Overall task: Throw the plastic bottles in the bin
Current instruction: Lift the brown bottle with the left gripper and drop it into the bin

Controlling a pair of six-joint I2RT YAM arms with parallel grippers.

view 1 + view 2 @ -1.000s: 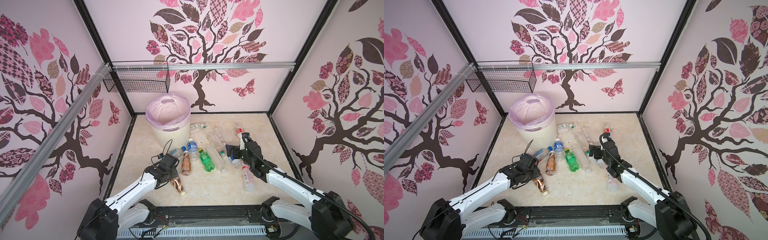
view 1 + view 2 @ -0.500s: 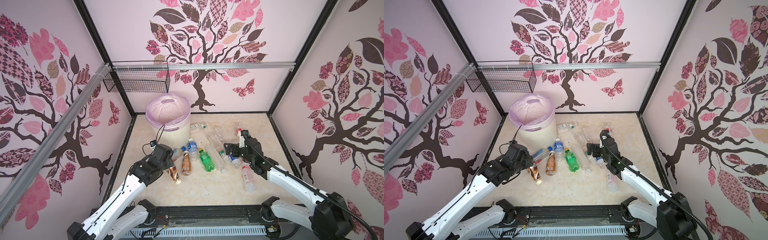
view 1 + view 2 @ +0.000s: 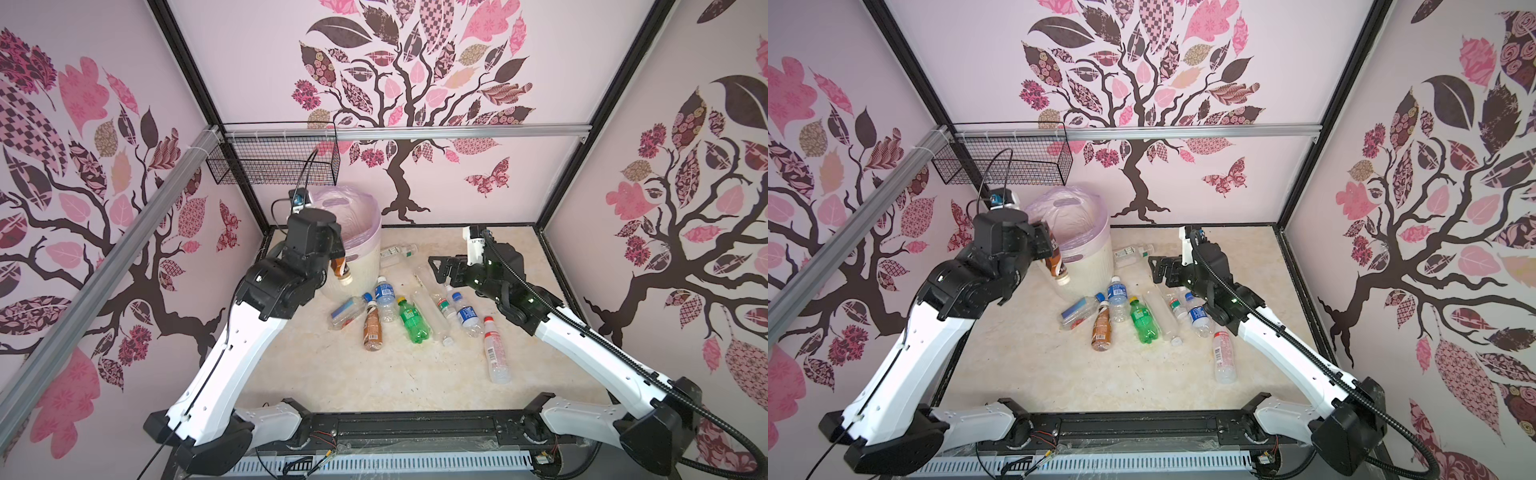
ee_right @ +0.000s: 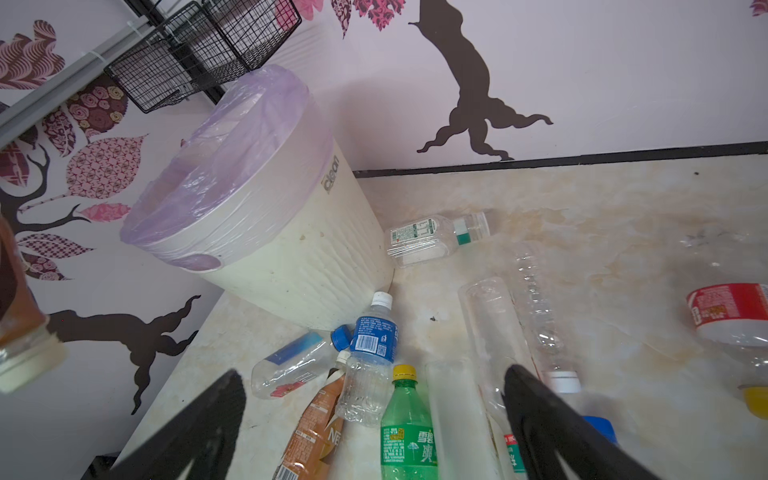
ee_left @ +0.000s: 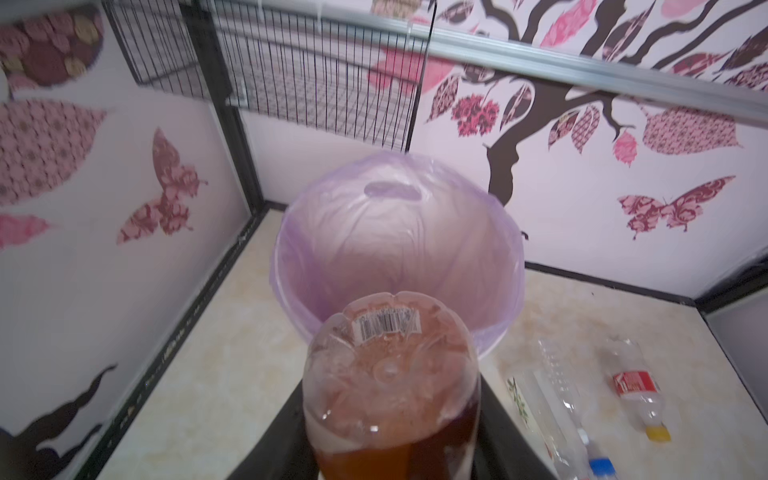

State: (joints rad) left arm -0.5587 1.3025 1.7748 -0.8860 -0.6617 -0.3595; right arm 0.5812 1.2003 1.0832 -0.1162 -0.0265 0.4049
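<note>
The bin's opening point(image 3: 1070, 217) point(image 5: 400, 244) is outward of my left gripper, past the bin's near rim. My left gripper will next rise, carry the bottle outward over the opening and then release it.
My left gripper point(image 3: 336, 254) is shut on a brown-wrapped plastic bottle point(image 3: 341, 268), held in the air, cap hanging down, just in front of the bin's near rim. In the left wrist view the bottle's base point(image 5: 390, 374) fills the space between the fingers, with the bin point(image 5: 291, 291) right behind it. The bin point(image 3: 368, 266) is cream-white with a lilac bag. Several plastic bottles lie on the floor beside it, among them a green one point(image 3: 411, 318) and a second brown one point(image 3: 372, 328). My right gripper point(image 3: 436, 271) hovers open above these, empty point(image 4: 372, 374).
A black wire basket point(image 3: 274, 162) hangs on the back wall above the bin. A red-capped bottle point(image 3: 494, 349) lies apart at the right, and a green-labelled one point(image 3: 397, 251) lies against the bin's right side. Walls close in the floor on three sides.
My left arm has lifted the brown bottle off the floor and carried it back up to the bin's rim. The right gripper has shifted slightly back and left, still open.
</note>
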